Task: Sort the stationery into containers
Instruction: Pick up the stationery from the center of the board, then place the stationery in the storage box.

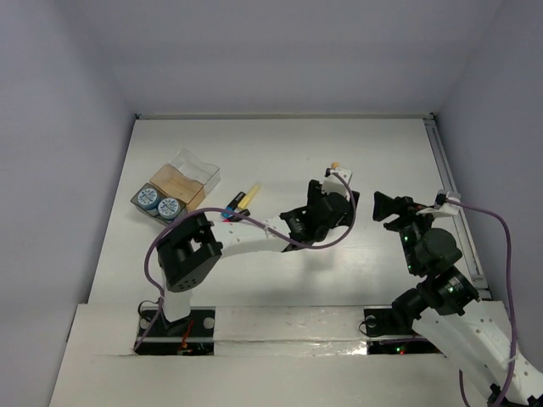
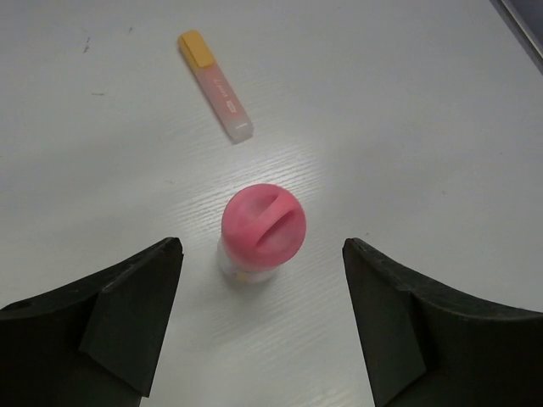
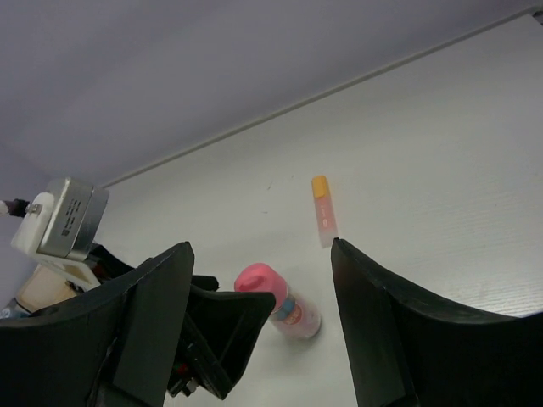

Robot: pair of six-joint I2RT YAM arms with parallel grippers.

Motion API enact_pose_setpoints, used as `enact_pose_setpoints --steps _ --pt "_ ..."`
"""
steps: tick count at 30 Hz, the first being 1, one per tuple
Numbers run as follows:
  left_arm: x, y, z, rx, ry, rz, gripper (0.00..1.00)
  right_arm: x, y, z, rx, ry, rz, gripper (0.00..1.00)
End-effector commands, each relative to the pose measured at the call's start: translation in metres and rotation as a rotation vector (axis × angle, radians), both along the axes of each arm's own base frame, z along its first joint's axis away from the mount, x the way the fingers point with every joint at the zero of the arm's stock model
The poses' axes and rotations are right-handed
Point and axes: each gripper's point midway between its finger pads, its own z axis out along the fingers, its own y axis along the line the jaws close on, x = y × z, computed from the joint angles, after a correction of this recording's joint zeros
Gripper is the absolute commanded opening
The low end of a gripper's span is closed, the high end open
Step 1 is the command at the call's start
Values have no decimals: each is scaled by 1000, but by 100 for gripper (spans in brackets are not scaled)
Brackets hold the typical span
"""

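My left gripper comes down over the pink cap [image 2: 263, 226] next and closes its fingers on the cap's opposite sides. The stick stands upright beneath the gap.
A pink stick [image 2: 263, 229] with a pink cap and clear body stands upright on the table. My left gripper [image 2: 260, 246] is open above it, a finger on either side and neither touching it. An orange-pink tube [image 2: 215, 85] lies flat beyond it. My right gripper [image 3: 260, 248] is open and empty, looking at the pink stick [image 3: 282, 303] and the tube [image 3: 323, 210] from the right. From above, the left gripper [image 1: 327, 208] hides the stick and the right gripper [image 1: 383, 208] hangs beside it. Highlighters [image 1: 238, 202] lie near the clear containers [image 1: 197, 174]. Two blue-and-white discs [image 1: 158, 202] sit in the greyish one.
The left arm's link [image 1: 246, 237] stretches across the table's middle, close to the highlighters. A metal rail [image 1: 454, 195] runs along the table's right edge. Walls close off the left, far and right sides.
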Motion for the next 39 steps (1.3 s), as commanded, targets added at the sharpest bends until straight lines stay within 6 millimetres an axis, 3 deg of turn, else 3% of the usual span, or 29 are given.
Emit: enact_pose_setpoints --steps 1,8,13,20,24,25,26,28,29,31,32,33,34,35,38,39 --pt "7 -15 20 -11 -36 -16 74 1 -1 10 19 -38 -12 72" --pt "25 -15 6 26 -15 18 70 2 4 10 6 -34 11 72" --pt "25 -23 -6 47 1 -5 64 0 2 13 13 -47 6 72" --pt "39 -16 -3 44 -21 33 35 1 5 13 12 -49 24 68" --pt "50 3 11 40 -43 86 19 1 7 13 8 -47 33 68" --pt "54 10 6 53 -41 105 17 1 8 13 7 -49 38 68" --pt "53 23 42 20 -85 129 16 1 9 13 7 -49 41 68" --pt "60 53 55 20 -95 179 15 2 12 12 0 -45 56 68" --pt "68 85 74 3 -100 230 14 2 15 13 -7 -47 69 68" --pt "79 124 92 -27 -96 289 14 6 20 9 -25 -28 83 68" --pt "89 164 114 -65 -100 347 13 8 23 7 -33 -18 94 68" --pt "92 187 111 -64 -86 382 10 9 28 7 -42 -12 115 68" --pt "91 214 131 -101 -109 423 10 13 32 -1 -63 23 122 68" --pt "100 251 127 -94 -92 490 10 15 36 -3 -71 36 138 68" --pt "94 307 139 -126 -79 568 9 18 43 -7 -88 63 163 68" --pt "98 340 135 -120 -71 642 9 18 45 -7 -89 61 174 68"
